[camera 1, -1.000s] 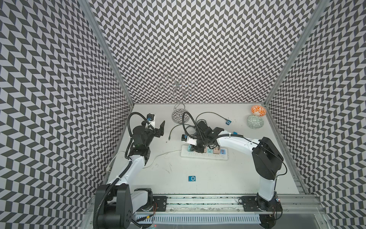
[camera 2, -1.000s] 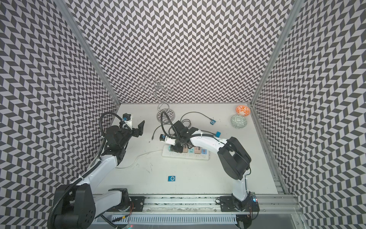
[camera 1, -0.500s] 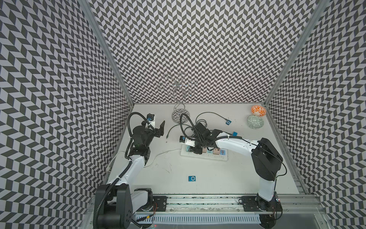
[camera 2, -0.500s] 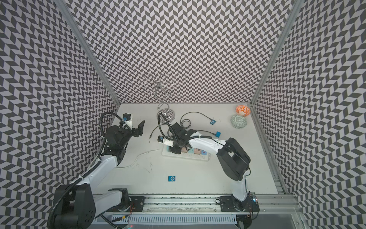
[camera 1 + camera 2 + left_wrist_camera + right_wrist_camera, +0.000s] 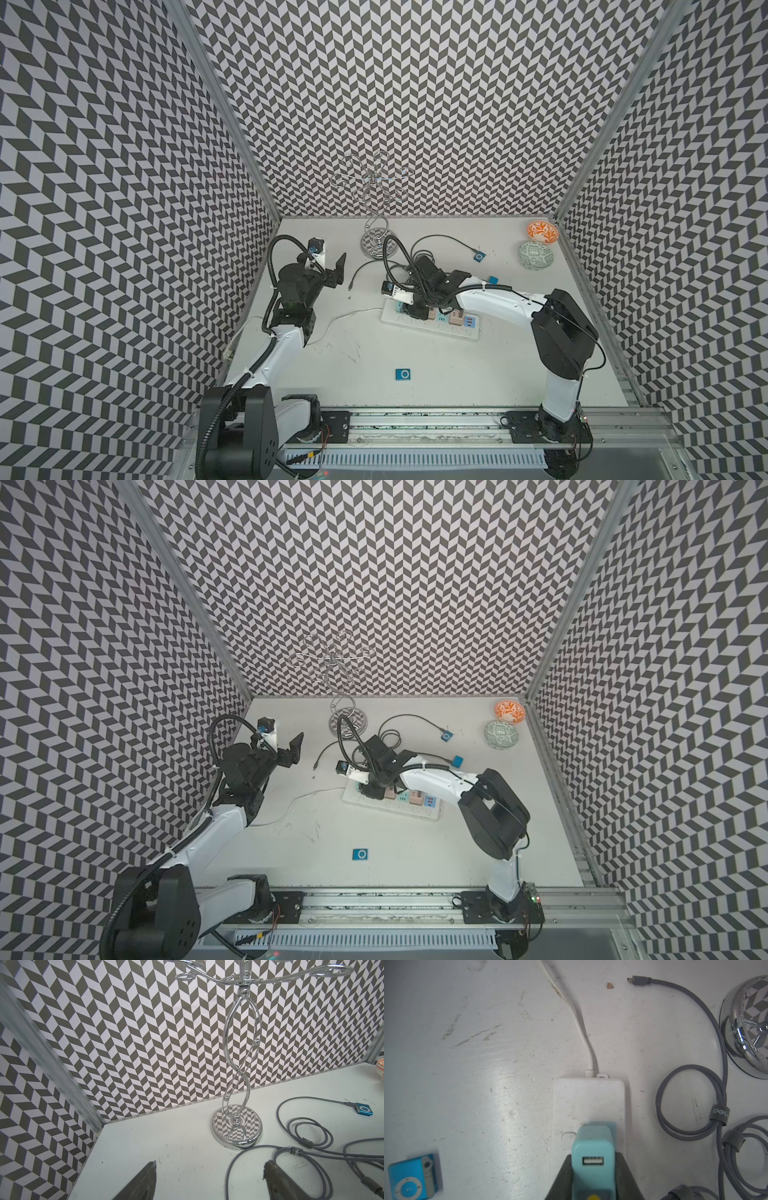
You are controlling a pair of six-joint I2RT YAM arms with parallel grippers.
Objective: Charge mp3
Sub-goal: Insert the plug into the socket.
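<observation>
I should lower my right gripper next, push the adapter into the teal socket at the strip's cord end (image 5: 400,307) (image 5: 612,1128) and release, as the socket is below my gripper.
A blue mp3 player (image 5: 403,374) (image 5: 361,854) lies alone at the table's front middle; it also shows in the right wrist view (image 5: 413,1178). A second blue mp3 (image 5: 479,257) (image 5: 364,1111) lies at the back with a grey cable (image 5: 291,1153) plugged into it. That cable's free plug (image 5: 639,980) rests on the table. My right gripper (image 5: 415,309) (image 5: 592,1169) is shut on a teal USB adapter (image 5: 592,1147), held over the cord end of the white power strip (image 5: 432,326) (image 5: 588,1099). My left gripper (image 5: 330,268) (image 5: 209,1169) hovers open and empty at the back left.
A chrome wire stand (image 5: 376,245) (image 5: 236,1126) rises at the back middle. An orange bowl (image 5: 541,231) and a green bowl (image 5: 536,254) sit in the back right corner. A small blue cube (image 5: 493,279) lies behind the right arm. The strip's white cord (image 5: 345,318) trails left.
My right gripper, with the adapter in it, has shifted slightly left, then back right over the power strip's end. The left arm has not moved.
</observation>
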